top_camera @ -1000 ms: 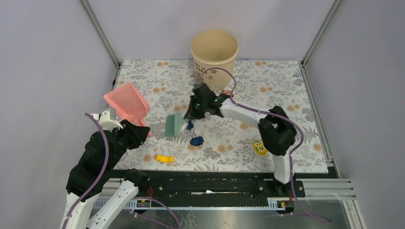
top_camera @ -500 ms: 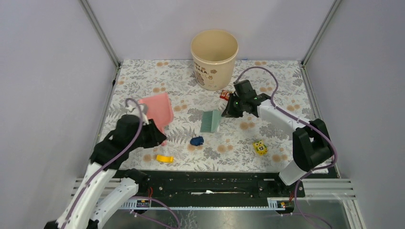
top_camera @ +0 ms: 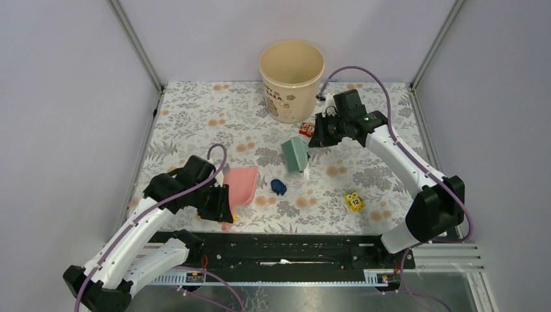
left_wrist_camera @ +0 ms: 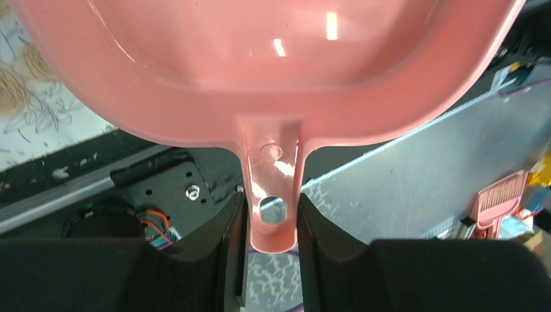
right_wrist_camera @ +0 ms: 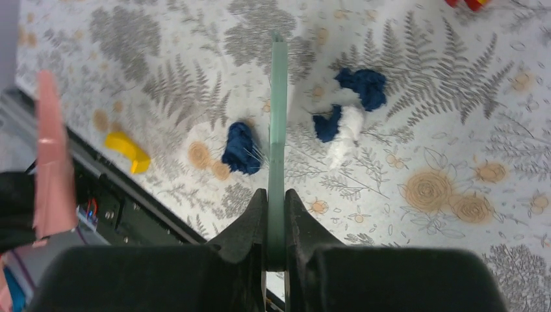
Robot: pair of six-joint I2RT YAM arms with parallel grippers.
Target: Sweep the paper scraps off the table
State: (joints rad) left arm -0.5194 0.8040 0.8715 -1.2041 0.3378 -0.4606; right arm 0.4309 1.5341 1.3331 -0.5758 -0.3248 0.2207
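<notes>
The left gripper needs to go down toward the right in the top view and let go of the dustpan (top_camera: 242,182) on the table by the navy scrap, because that scrap is outside the dustpan.
My left gripper (top_camera: 219,200) is shut on the handle of the pink dustpan (top_camera: 242,182), which lies low near the table's (top_camera: 390,188) front edge, its mouth facing the back and a navy paper scrap (top_camera: 279,187) off to its right. In the left wrist view the pan (left_wrist_camera: 273,65) fills the top and my gripper (left_wrist_camera: 273,218) clamps its handle. My right gripper (top_camera: 320,133) is shut on a green brush (top_camera: 296,155), held beyond the scrap. The right wrist view shows the gripper (right_wrist_camera: 276,205), the brush (right_wrist_camera: 278,117) edge-on, and navy scraps (right_wrist_camera: 242,148) (right_wrist_camera: 364,84) with a pale bit (right_wrist_camera: 344,140).
A beige bucket (top_camera: 292,68) stands at the back centre. A red toy cube (top_camera: 304,129) lies just in front of it and a yellow cube (top_camera: 353,201) at the front right. A flat yellow piece (right_wrist_camera: 128,151) lies by the front edge. A black rail (top_camera: 292,244) borders the near side.
My left arm has swung the dustpan down and right to the front of the table. My right arm has carried the brush right and back. The navy scrap has shifted slightly right.
</notes>
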